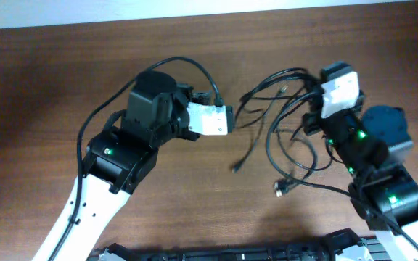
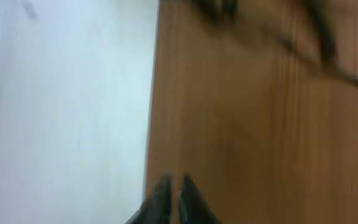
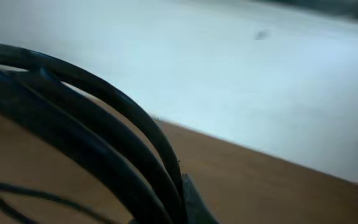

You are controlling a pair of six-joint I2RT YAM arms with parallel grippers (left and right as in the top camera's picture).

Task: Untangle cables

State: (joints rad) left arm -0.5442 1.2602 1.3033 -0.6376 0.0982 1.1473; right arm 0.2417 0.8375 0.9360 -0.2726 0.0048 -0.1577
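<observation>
The cables still cross in loops. I will next pull my right gripper a little away from my left gripper, then open it over the table.
The cables (image 1: 271,134) are thin black cords lying in loose crossing loops right of the table's middle, with a plug end (image 1: 279,189) toward the front. My right gripper (image 1: 330,72) is at their far right side, shut on a bunch of strands. In the right wrist view those cables (image 3: 104,134) arc down beside the one visible fingertip (image 3: 194,199) of my right gripper (image 3: 182,186). My left gripper (image 1: 231,118) hovers just left of the loops, apart from them. In the left wrist view, my left gripper (image 2: 171,185) is shut on nothing, and the cables (image 2: 319,43) are a blur ahead.
The brown wooden table (image 1: 194,196) ends at a far edge with a white wall (image 1: 64,11) behind it. That edge (image 2: 154,93) lies well beyond my left gripper. The arms' own thicker black wires (image 1: 183,64) loop above the left wrist.
</observation>
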